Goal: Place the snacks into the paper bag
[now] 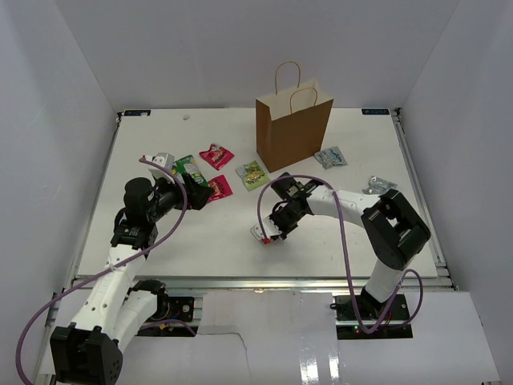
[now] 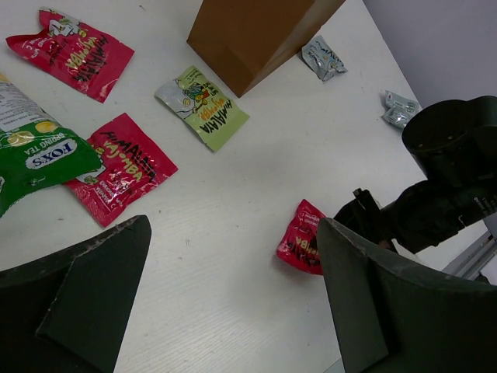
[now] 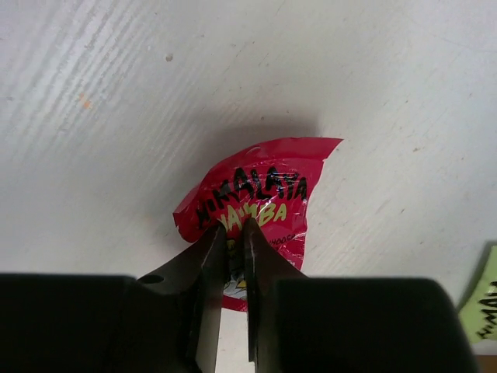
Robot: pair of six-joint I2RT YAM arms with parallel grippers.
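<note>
My right gripper is to lift the red snack packet outward next, tilting, over the paper bag's opening [image 1: 294, 99]. The opening stands well above the table.
My right gripper [image 3: 234, 229] is shut on a red snack packet [image 3: 268, 183], pinching its middle so the foil crumples up off the table; from above the packet [image 1: 263, 234] is near the table's front centre. The paper bag [image 1: 292, 132] stands upright at the back, handles up. More snacks lie in front of it: two red packets [image 1: 216, 155] [image 1: 219, 187], a green one [image 1: 187, 166], a yellow-green one [image 1: 254, 174] and a pale blue one [image 1: 330, 157]. My left gripper [image 2: 233, 225] hangs open over bare table, left of the held packet [image 2: 301, 242].
A silver packet [image 1: 381, 184] lies by the table's right edge. The bag [image 2: 248, 35] stands beyond the yellow-green packet [image 2: 203, 107]. White walls enclose the table on three sides.
</note>
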